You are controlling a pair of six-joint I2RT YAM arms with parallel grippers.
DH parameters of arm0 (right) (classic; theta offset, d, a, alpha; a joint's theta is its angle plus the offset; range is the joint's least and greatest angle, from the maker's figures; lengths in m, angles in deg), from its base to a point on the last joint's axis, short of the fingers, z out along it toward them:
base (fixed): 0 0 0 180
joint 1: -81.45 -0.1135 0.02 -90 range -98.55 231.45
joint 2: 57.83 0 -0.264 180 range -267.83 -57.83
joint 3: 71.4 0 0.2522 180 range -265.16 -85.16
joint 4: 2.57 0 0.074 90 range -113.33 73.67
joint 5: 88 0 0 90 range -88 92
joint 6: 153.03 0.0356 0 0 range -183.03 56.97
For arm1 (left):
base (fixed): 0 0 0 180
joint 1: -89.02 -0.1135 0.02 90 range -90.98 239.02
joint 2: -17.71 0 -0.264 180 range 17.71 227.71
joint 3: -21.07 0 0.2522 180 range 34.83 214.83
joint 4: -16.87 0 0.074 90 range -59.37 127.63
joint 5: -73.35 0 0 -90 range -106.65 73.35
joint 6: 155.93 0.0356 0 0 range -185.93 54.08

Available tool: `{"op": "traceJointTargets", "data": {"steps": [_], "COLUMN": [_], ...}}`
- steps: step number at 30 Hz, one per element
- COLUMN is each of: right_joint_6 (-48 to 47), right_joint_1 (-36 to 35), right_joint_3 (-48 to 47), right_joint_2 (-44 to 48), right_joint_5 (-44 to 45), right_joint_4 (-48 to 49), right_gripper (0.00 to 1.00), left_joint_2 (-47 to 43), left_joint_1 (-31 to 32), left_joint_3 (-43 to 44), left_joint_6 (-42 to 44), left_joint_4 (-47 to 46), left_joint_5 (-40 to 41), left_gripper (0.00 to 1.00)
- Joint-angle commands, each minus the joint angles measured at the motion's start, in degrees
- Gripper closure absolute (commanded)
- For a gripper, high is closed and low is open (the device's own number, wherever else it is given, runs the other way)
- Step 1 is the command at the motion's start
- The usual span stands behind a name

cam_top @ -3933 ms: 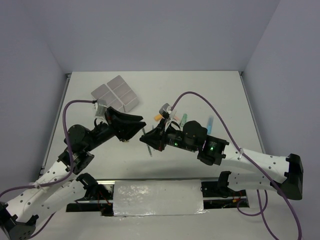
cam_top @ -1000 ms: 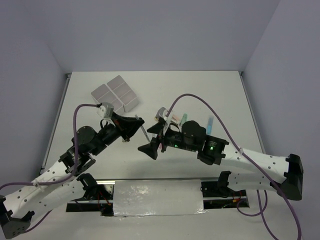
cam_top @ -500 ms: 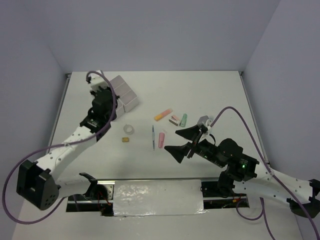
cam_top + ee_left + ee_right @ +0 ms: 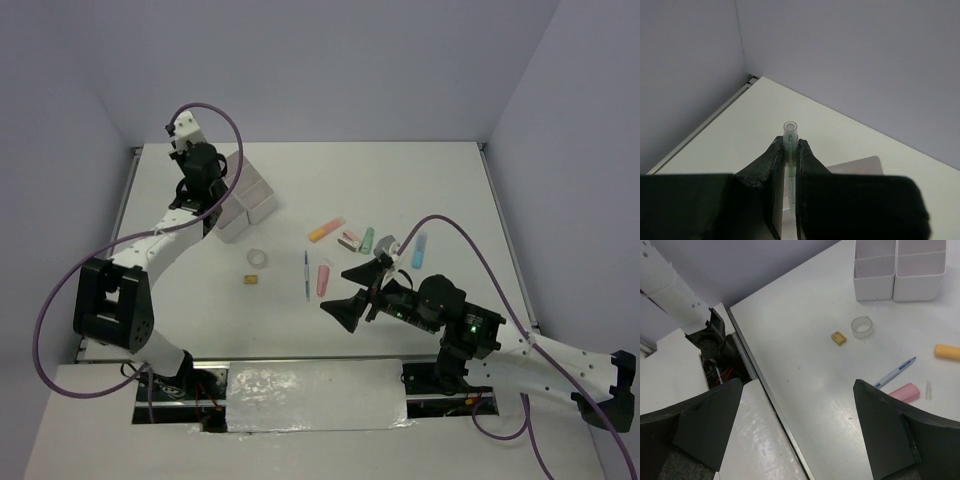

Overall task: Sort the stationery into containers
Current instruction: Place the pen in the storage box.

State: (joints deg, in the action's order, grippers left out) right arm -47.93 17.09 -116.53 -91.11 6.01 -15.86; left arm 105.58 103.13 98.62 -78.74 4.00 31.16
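My left gripper will next go down a little over the white container (image 4: 229,212) beneath it and open to let go of the thin pen, because the white container's corner already shows beside my fingers.
The white containers (image 4: 256,203) stand at the far left; a corner (image 4: 860,165) shows beside my left fingers. My left gripper (image 4: 188,149) hangs over their left side, shut on a thin pen (image 4: 790,131) with a clear cap that sticks out past the fingertips. My right gripper (image 4: 356,291) hovers open and empty near the front. On the table lie an orange marker (image 4: 325,229), grey eraser (image 4: 349,239), green marker (image 4: 367,238), light blue marker (image 4: 419,248), pink marker (image 4: 323,278), blue pen (image 4: 306,274), tape ring (image 4: 258,258) and tan eraser (image 4: 251,279).
The right wrist view shows the table's near edge and a shiny foil-covered strip (image 4: 765,440) under my open right gripper (image 4: 800,427). Side walls close the table left and right. A purple cable (image 4: 215,112) loops above the left wrist.
My left gripper has carried the pen from the table's middle to the far left and now hangs at the containers. The right gripper has drawn back toward the near edge, uncovering the markers.
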Motion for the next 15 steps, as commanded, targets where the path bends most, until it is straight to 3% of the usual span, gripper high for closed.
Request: {"op": "traceJointTargets", "data": {"steps": [1, 11, 15], "right_joint_6": [-0.1, -1.3, -1.6], "right_joint_1": [-0.1, -0.1, -0.1], "right_joint_3": [0.7, -0.9, -0.8], "right_joint_2": [-0.4, -2.9, -3.3], "right_joint_5": [-0.8, -1.9, -1.9], "right_joint_4": [3.3, 2.7, 2.9], "right_gripper": [0.0, 0.0, 0.0], "left_joint_2": [1.9, 7.7, 8.6], "left_joint_1": [-0.9, -3.0, -3.8], "left_joint_3": [3.1, 3.4, 3.0], "left_joint_6": [3.7, 3.5, 2.1], "left_joint_4": [-6.2, -9.2, -8.8], "left_joint_5": [1.1, -0.3, -1.2], "left_gripper": [1.0, 0.96, 0.89]}}
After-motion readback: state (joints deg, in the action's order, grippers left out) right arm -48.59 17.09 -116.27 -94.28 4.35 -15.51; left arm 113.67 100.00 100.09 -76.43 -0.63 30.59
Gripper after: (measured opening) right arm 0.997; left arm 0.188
